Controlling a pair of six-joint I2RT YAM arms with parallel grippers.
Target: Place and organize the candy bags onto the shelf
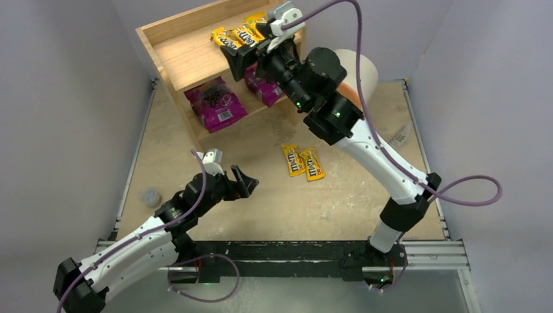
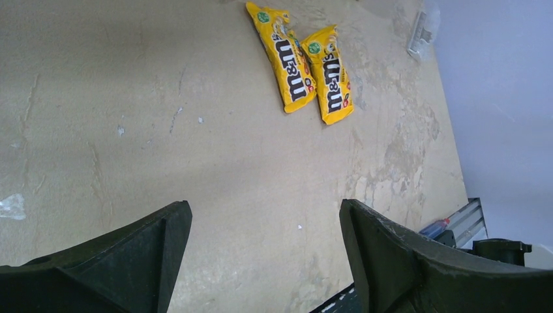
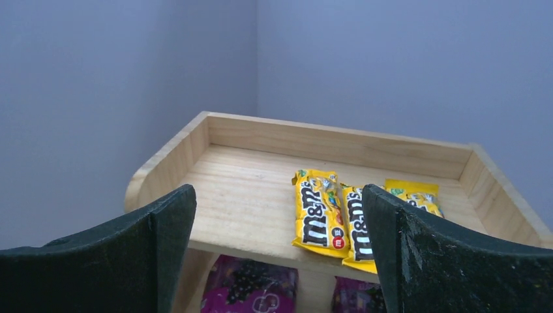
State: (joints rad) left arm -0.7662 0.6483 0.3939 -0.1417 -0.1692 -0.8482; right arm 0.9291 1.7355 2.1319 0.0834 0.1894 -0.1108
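My right gripper goes back and down next, to the near end of the drum-side packet (image 1: 315, 172), which is below it on the tabletop, still unshelved.
The wooden shelf (image 1: 179, 45) stands at the back left. Three yellow M&M's packets lie side by side on its top tier (image 3: 321, 210), right of middle. Two magenta bags (image 1: 215, 104) lie on the lower tier. Two more yellow packets (image 1: 302, 161) lie side by side on the table; they also show in the left wrist view (image 2: 306, 65). My right gripper (image 3: 279, 215) is open and empty, just in front of the shelf's top tier. My left gripper (image 2: 264, 222) is open and empty, low over the table, short of the two packets.
A round white drum (image 1: 360, 75) stands behind the right arm, right of the shelf. A small grey round thing (image 1: 151, 196) lies near the table's left edge. A small clear item (image 2: 422, 29) lies at the table's right side. Grey walls enclose the table.
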